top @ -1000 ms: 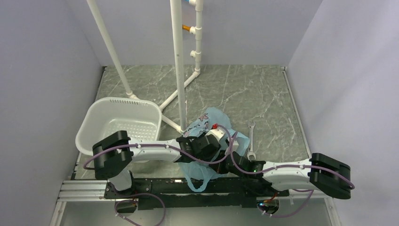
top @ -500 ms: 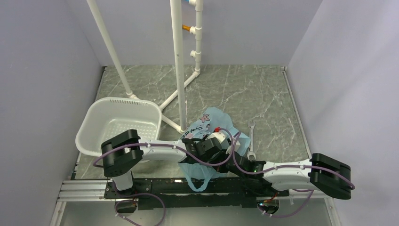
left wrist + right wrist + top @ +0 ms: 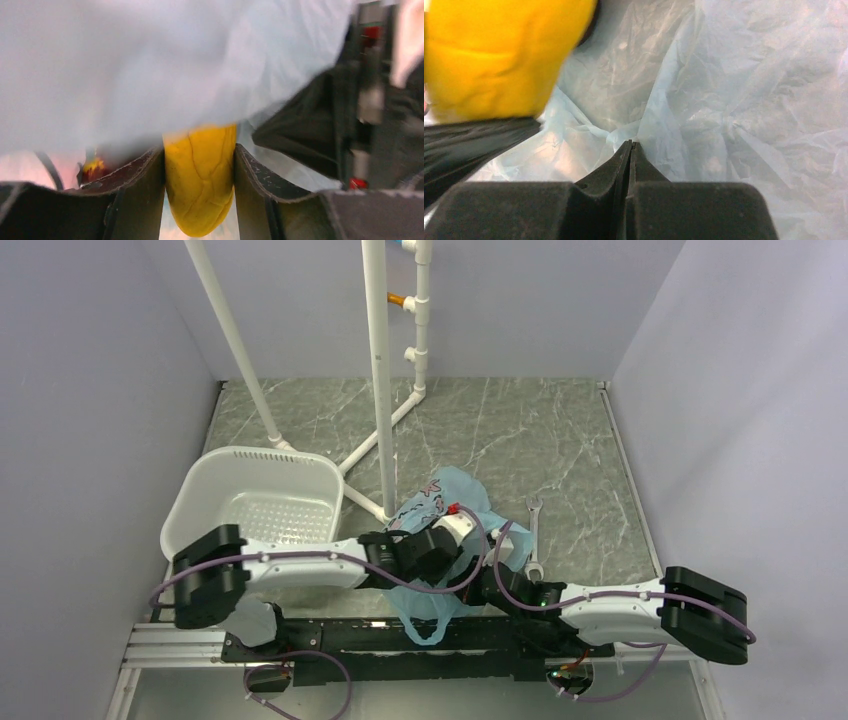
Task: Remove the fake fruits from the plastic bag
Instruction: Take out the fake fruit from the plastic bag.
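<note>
My left gripper lifts clear of the draped bag film next. It then moves over the basket's empty bottom, to its left in the top view.
The light-blue plastic bag (image 3: 441, 490) lies crumpled at the table's near middle, under both wrists. My left gripper (image 3: 199, 165) is shut on the yellow elongated fruit (image 3: 201, 180), with bag film (image 3: 150, 65) draped just above it. The fruit also shows at the upper left of the right wrist view (image 3: 499, 55). My right gripper (image 3: 630, 146) is shut, pinching a fold of the bag (image 3: 724, 100). In the top view the left gripper (image 3: 462, 552) and right gripper (image 3: 482, 580) sit close together over the bag. A dark red fruit shows in part at the lower left of the left wrist view.
A white perforated basket (image 3: 215, 502) stands at the left. A wrench (image 3: 535, 538) lies right of the bag. A white pipe frame (image 3: 378, 380) rises behind the bag. The grey marble tabletop (image 3: 560, 440) stretches to the back and right.
My left arm has drawn back to the left, its elbow swinging outward, and the wrist pulled slightly away from the bag. The right arm has hardly moved.
</note>
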`<state>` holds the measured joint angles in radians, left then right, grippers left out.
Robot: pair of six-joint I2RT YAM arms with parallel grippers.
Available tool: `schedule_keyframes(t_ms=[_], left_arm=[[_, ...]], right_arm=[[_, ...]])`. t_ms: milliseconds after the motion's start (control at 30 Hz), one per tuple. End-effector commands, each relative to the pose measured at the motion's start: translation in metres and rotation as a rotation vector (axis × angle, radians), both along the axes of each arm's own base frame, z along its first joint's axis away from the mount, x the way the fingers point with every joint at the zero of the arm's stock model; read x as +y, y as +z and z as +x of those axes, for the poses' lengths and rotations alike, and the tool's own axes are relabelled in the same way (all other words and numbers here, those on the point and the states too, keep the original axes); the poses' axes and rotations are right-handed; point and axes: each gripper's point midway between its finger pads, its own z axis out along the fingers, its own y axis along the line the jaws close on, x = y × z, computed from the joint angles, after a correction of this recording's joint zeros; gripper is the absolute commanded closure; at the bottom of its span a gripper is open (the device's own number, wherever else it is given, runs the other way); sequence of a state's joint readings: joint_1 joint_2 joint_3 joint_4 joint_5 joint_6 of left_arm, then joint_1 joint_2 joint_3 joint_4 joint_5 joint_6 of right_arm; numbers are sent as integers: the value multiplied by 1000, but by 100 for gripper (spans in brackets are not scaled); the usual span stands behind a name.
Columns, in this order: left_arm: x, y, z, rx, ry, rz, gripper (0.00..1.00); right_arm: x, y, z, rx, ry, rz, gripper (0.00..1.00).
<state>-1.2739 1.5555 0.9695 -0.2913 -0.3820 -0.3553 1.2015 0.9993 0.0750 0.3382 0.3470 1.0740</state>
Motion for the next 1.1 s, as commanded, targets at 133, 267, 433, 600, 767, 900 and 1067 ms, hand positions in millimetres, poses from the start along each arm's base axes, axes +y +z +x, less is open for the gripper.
schedule_keyframes(t_ms=[133, 267, 433, 600, 767, 900, 1067], left_arm=[[-15, 47, -45, 81, -199, -322, 85], [-17, 69, -65, 96, -310, -447, 85], [-10, 118, -82, 57, -405, -628, 85], [10, 166, -85, -23, -405, -781, 84], [34, 202, -77, -101, -323, -913, 84], [69, 205, -41, -145, -38, -891, 90], [150, 187, -1, -234, 358, -619, 94]], right_arm=[[0, 9, 8, -41, -37, 38, 97], [-3, 11, 8, -49, -45, 48, 97], [-4, 8, 10, -51, -53, 33, 97], [2, 14, 10, -60, -38, 65, 97], [-1, 7, 11, -44, -45, 8, 98], [3, 13, 9, -52, -32, 63, 97], [1, 5, 10, -41, -41, 3, 98]])
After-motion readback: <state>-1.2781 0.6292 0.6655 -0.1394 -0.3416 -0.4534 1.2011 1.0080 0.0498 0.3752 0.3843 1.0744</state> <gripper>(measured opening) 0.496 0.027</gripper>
